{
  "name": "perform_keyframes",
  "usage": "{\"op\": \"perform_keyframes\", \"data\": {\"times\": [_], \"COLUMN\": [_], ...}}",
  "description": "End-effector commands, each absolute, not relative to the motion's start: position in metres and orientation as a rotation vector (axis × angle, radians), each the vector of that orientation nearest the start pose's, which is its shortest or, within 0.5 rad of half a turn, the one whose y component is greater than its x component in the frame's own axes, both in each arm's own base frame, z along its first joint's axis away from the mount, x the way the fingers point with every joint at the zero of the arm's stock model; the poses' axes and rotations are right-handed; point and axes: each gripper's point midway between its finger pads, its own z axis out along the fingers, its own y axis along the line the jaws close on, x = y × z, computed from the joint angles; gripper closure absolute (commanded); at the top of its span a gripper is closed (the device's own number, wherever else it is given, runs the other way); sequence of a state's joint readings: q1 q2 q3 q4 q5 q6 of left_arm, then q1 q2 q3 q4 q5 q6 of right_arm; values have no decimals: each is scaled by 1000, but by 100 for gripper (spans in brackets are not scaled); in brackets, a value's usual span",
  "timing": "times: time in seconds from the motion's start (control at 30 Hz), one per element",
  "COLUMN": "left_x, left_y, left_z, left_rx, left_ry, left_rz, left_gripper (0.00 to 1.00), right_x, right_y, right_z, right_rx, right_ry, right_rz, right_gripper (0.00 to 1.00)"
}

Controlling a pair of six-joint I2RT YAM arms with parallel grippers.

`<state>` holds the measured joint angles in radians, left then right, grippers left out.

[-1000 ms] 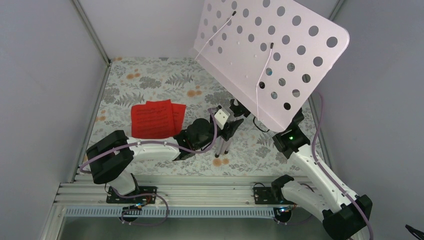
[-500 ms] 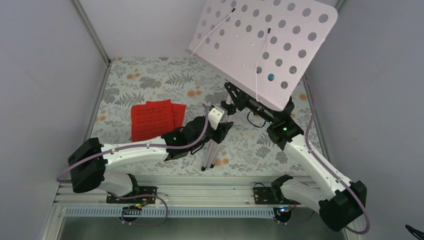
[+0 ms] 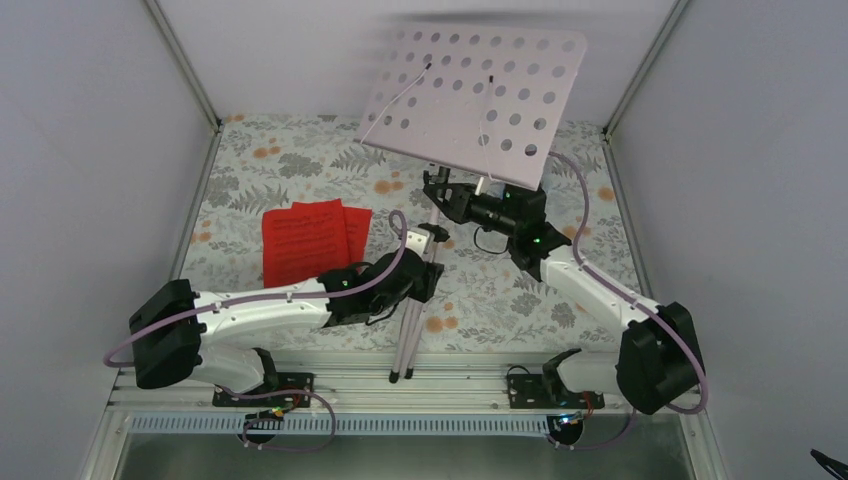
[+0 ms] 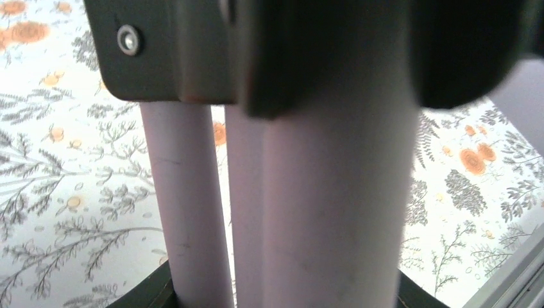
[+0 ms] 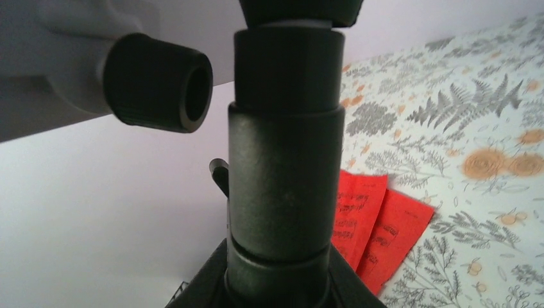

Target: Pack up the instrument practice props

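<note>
The left gripper moves down and outward next, lays the folded legs on the floral table beside the red sheets and releases, since the leg ends overhang the bar.
The silver music stand [image 3: 410,330] is held off the floral table with its legs folded together and pointing toward the near rail. Its pale perforated desk [image 3: 480,100] tilts high at the back. My left gripper [image 3: 425,275] is shut on the folded legs [image 4: 321,212], which fill the left wrist view. My right gripper [image 3: 470,205] is shut on the stand's black neck collar [image 5: 285,186] just under the desk. Two red music sheets [image 3: 312,238] lie overlapped left of centre; they also show in the right wrist view [image 5: 378,224]. The turquoise metronome is out of view.
A black clamp knob [image 5: 160,83] sticks out beside the collar. Grey enclosure walls [image 3: 90,150] close in left, right and back. The aluminium rail [image 3: 420,395] with both arm bases runs along the near edge. The stand's leg tips [image 3: 398,377] reach over that rail.
Both arms have swung the stand: the desk moved left and toward the back and flattened out, and the folded legs swung down toward the near rail. The right arm stretched further in.
</note>
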<state>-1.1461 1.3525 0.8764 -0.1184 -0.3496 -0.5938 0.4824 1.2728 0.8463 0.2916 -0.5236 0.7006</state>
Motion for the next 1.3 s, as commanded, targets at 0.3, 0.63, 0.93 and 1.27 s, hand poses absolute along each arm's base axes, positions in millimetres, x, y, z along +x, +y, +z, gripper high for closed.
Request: {"op": "perform_keyframes", "data": {"times": [0.3,0.63,0.93,1.27], "left_x": [258,283,295,312], "left_y": [-321,-297,-277,-249], "left_z": [228,203,184,153], "left_rx": [8,-135,-264,-513], "left_ry": [2024,2076,2110,2184], "left_rz": [-627,-581,-530,-391], "left_gripper": [98,98,98,98], "right_x": [371,363,348,326], "right_y": [228,205,174,158], "right_z": [223,197,184,235], "right_rx": [-37,96,227,219], "right_ry": [1921,1964,1980,1896], "right_rz": [1049,974,859,844], "right_gripper": [52,26,17,16]}}
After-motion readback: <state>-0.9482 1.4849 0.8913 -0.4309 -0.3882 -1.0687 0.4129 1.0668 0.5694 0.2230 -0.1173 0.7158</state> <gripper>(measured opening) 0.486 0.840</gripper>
